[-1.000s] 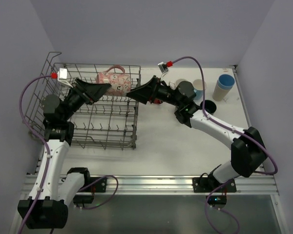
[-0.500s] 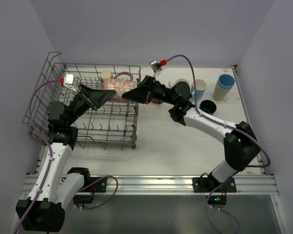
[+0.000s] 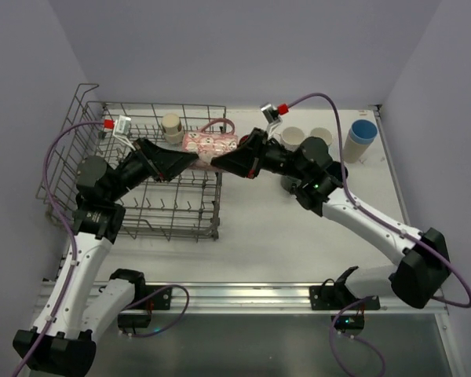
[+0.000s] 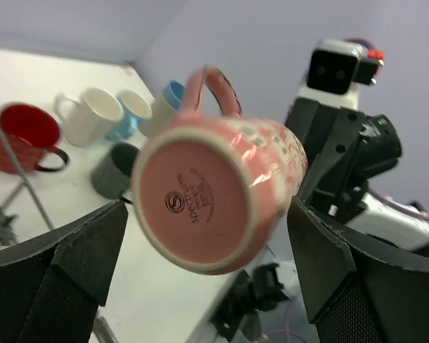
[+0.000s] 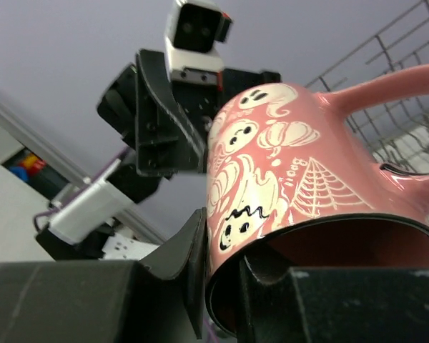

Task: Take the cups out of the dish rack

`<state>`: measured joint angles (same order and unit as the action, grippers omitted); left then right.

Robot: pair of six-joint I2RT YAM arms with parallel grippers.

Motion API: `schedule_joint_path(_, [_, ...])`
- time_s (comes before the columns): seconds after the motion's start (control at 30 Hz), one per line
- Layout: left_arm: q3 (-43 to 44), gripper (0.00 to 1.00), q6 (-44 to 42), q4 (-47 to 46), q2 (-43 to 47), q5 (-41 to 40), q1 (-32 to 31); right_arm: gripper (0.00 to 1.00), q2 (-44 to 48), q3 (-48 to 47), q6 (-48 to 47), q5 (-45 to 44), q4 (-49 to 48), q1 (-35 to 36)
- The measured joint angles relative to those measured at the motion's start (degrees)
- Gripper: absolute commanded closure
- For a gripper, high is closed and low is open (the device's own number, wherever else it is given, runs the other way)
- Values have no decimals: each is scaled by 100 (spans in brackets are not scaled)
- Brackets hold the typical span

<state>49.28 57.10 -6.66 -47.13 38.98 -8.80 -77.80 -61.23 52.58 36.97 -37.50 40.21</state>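
Note:
My right gripper will next turn fingers-down, lower the sideways mug base-first onto the clear tabletop spot between rack (image 3: 78,149) and dark grey cup, and then let it go.
A pink mug with a ghost print (image 3: 210,144) hangs on its side above the far right edge of the grey wire dish rack (image 3: 78,149). My right gripper (image 3: 222,162) is shut on its rim, one finger inside the mouth and one outside (image 5: 225,279). The pink mug (image 5: 272,179) has its handle up. My left gripper (image 3: 187,160) stands open at the mug's base (image 4: 207,207), with its fingers (image 4: 64,279) either side and apart from it. A cream cup (image 3: 171,126) still stands in the rack's far part.
On the table right of the rack stand a cream mug (image 3: 293,137), another pale cup (image 3: 322,135) and a light blue tumbler (image 3: 359,140). The left wrist view also shows a red mug (image 4: 21,136) and a dark grey cup (image 4: 114,171). Walls close the left, back and right.
The right gripper closed on the pink mug's rim, then the left gripper opened off it. The mug shifted right, towards the rack's edge.

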Motion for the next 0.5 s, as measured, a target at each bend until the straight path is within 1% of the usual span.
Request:
schedule_joint_path(0.03, [76, 0, -234, 179, 37, -28, -31, 100, 186, 22, -221, -31, 304, 4])
schedule_joint_path(0.13, [341, 0, -887, 564, 157, -455, 85, 100, 750, 151, -793, -170, 1355, -212])
schedule_joint_path(0.23, [566, 0, -1425, 920, 227, -776, 96, 100, 1106, 256, -1279, -321, 2463, -774])
schedule_joint_path(0.4, [713, 0, -2249, 1552, 350, -1316, 96, 100, 1364, 205, -2144, -713, 4293, -1412])
schedule_joint_path(0.5, [710, 0, -2625, 1867, 426, -1606, 96, 100, 1281, -96, -2708, -1187, 5488, -1534])
